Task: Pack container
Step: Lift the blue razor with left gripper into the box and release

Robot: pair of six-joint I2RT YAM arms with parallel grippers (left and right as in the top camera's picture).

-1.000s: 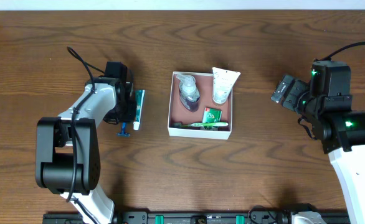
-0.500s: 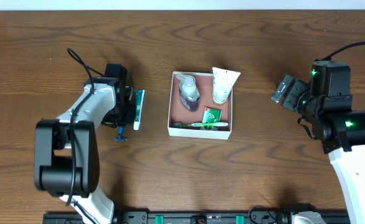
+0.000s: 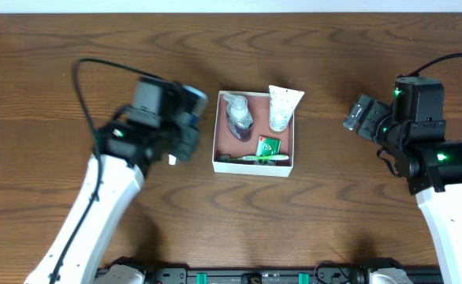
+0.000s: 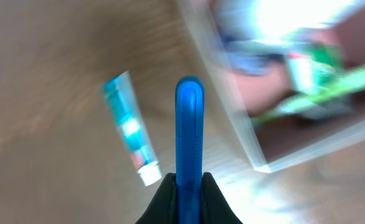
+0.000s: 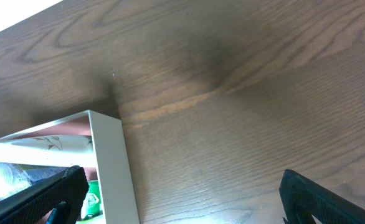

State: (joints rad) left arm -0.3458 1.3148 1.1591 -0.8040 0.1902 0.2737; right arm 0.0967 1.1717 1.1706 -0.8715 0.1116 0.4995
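Observation:
The razor should go over the container's side next in my left gripper, then down onto the container's bare bottom between the purple bottle (image 3: 237, 117) and the green soap box (image 3: 268, 145).
The container (image 3: 253, 168) is a square white-walled box with a reddish-brown inside, at the table's middle. It holds a clear purple bottle (image 3: 237, 117), a white tube (image 3: 282, 106), a small green soap box (image 3: 268, 145) and a green toothbrush (image 3: 255, 158). My left gripper (image 3: 187, 126) is blurred, just left of the container, and is shut on a blue razor handle (image 4: 189, 130). A teal toothpaste tube (image 4: 129, 134) lies on the table below it, beside the container's wall (image 4: 232, 106). My right gripper (image 3: 357, 117) is open and empty, right of the container.
The right wrist view shows bare wood between the open fingers (image 5: 182, 199) and the container's white corner (image 5: 111, 162) at the left. In the overhead view my left arm covers most of the toothpaste tube; only its white cap (image 3: 172, 160) shows.
My left gripper took the blue razor off the table, rose and swung right toward the container. The toothpaste tube stays on the table. The right arm has not moved.

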